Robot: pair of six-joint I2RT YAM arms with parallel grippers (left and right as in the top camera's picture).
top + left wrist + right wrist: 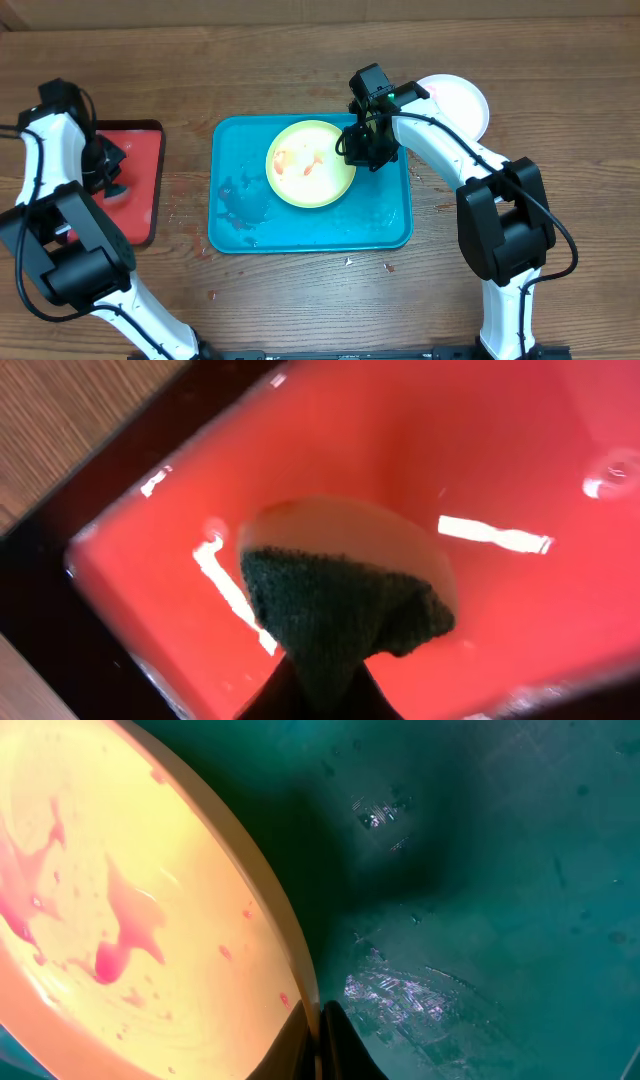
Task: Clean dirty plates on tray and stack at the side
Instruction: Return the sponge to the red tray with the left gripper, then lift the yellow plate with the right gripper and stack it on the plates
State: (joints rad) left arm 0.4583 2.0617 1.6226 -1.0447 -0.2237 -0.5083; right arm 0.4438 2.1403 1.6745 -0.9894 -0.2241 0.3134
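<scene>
The white plate (462, 100) sits beside the tray, so next my right gripper should lift, carry the yellow-green plate's rim to the right in the overhead view and lower it onto the white plate.
A yellow-green rimmed plate (310, 163) with red smears lies on the teal tray (385, 225). My right gripper (365, 150) is shut on the plate's right rim; the right wrist view shows the rim (290, 950) pinched between the fingers (318, 1040). A white plate (462, 100) sits on the table at the right, beyond the tray. The pale blue plate is not in view. My left gripper (105, 170) is over the red tray (145, 150) and is shut on a sponge with a dark green scrub face (345, 610).
The red tray with dark rim (480, 450) stands at the left of the wooden table. Wet smears show on the teal tray's left part (240, 200) and right part (400, 995).
</scene>
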